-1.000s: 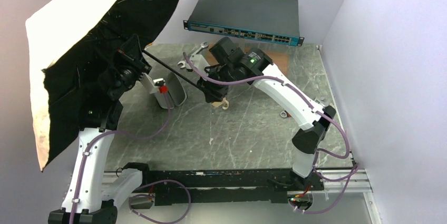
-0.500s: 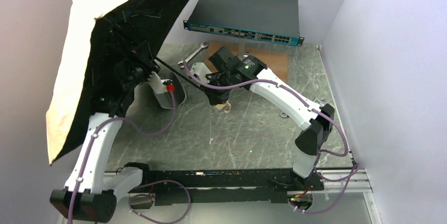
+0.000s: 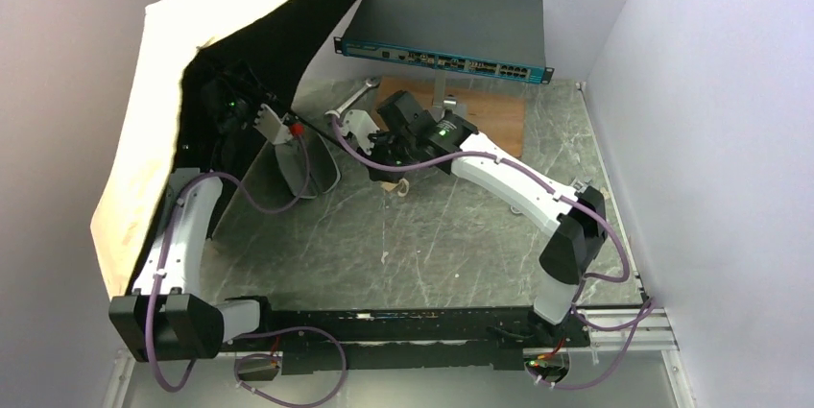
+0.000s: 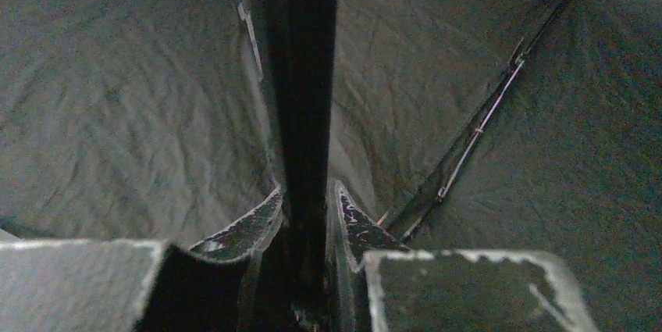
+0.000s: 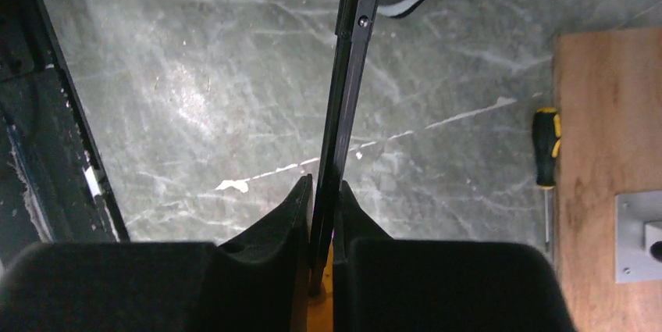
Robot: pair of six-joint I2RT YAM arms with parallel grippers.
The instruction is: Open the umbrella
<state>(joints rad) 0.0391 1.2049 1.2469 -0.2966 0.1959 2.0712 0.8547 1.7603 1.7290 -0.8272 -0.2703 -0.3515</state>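
Observation:
The umbrella's canopy is already spread, so next I will move my right gripper to the left in the top view, toward the grey oblong, and let go of the umbrella's stem.
The umbrella stands spread at the left, cream outside with black lining facing the table. Its thin black shaft runs from the canopy to a tan handle. My left gripper is deep under the canopy. In the left wrist view its fingers flank the shaft closely, with a thin gap on the right side; a metal rib crosses the lining. My right gripper is shut on the shaft just above the handle, fingers pinching it.
A dark-grey network switch sits at the back on a stand over a wooden board. A wrench lies near it and a screwdriver beside the board. A grey pale-rimmed oblong lies under the shaft. The left wall is close behind the canopy.
The canopy has swung more upright and toward the back. My left arm has reached farther back along the shaft and its jaws have eased. My right gripper has stayed closed on the shaft.

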